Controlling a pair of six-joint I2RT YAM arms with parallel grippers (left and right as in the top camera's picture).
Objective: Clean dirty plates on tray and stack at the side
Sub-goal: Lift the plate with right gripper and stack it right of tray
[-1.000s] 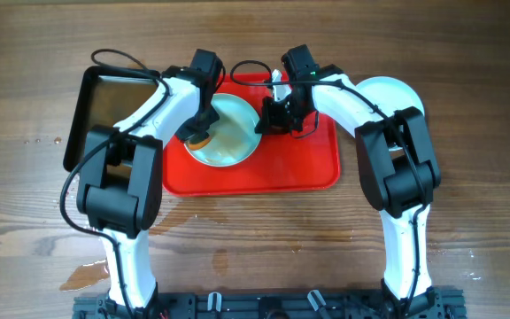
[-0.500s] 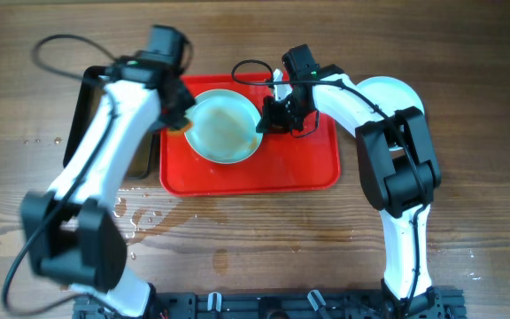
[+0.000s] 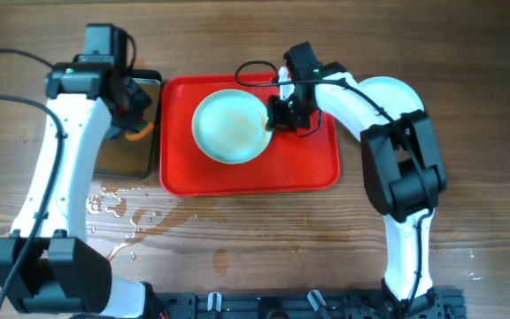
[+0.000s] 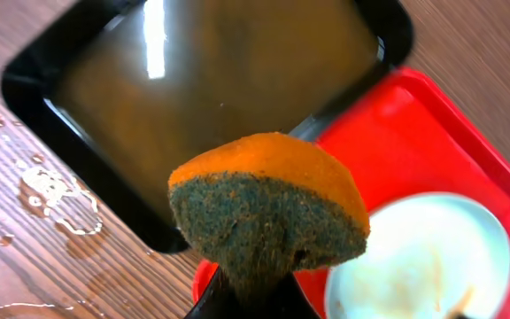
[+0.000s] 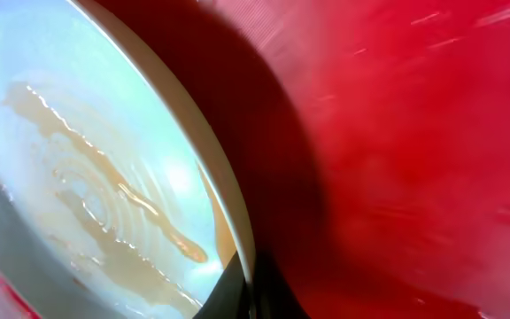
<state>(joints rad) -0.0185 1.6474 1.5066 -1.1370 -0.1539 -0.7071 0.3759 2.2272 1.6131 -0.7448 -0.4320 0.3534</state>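
The right gripper lifts and carries the plate onto the other pale plate point(image 3: 399, 94) next and releases it, as that one lies to the gripper's right in the overhead view.
A pale mint-white plate point(image 3: 228, 126) with brownish sauce smears lies on the red tray point(image 3: 299, 173). My right gripper point(image 3: 273, 115) is shut on the plate's right rim; in the right wrist view the rim point(image 5: 215, 168) runs between the fingers point(image 5: 253, 292) with the smeared inside to the left. Another pale plate point(image 3: 397, 90) lies on the table right of the tray, mostly hidden by my right arm. My left gripper point(image 3: 134, 124) is shut on an orange sponge with a dark green scouring face point(image 4: 268, 208), held above the black pan point(image 4: 211, 80).
The black metal pan point(image 3: 127, 155) holds murky water and stands against the tray's left edge. Water drops and puddles point(image 3: 113, 206) lie on the wooden table in front of the pan.
My left arm swung left off the plate, carrying the sponge from the tray to over the black pan. The plate shifted slightly right. The right gripper keeps its grip on the rim.
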